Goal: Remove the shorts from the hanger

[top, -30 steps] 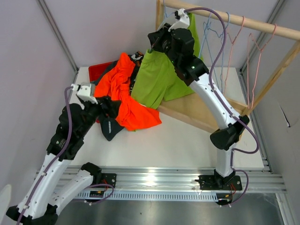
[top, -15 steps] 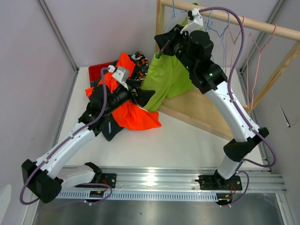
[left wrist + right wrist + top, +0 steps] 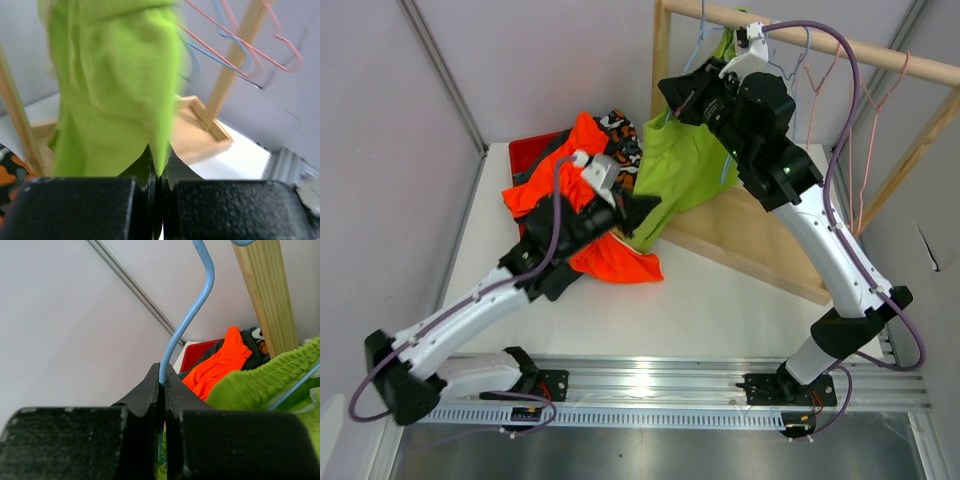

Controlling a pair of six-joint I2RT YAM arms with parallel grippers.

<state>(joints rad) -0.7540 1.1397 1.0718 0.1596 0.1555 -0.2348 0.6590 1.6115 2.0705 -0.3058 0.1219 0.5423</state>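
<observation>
The wooden rod carries the hanger's hook, so my right gripper will move the pinched hanger to the right in the top view below the rod next and let go of it.
The lime green shorts [image 3: 685, 165] hang on a blue hanger [image 3: 701, 30] from the wooden rod [image 3: 840, 45]. My right gripper [image 3: 672, 95] is shut on the hanger's wire just below the hook; the right wrist view shows the blue hanger [image 3: 187, 325] pinched between its jaws [image 3: 162, 377], with the ribbed green waistband [image 3: 265, 380] to the right. My left gripper [image 3: 642, 208] is shut on the lower corner of the lime green shorts [image 3: 115, 90], and the fabric runs up from its jaws [image 3: 159, 167].
Bright orange shorts [image 3: 585, 165], a camouflage pair [image 3: 618, 135] and dark fabric [image 3: 555, 275] lie heaped over a red tray [image 3: 535, 150]. Several bare pink and blue hangers [image 3: 820, 80] hang further right on the rod. The rack's wooden base [image 3: 750, 235] lies under the right arm.
My left arm swung from the pile over to the lime green shorts and shut on their lower corner. My right arm slid the hanger to the right along the rod.
</observation>
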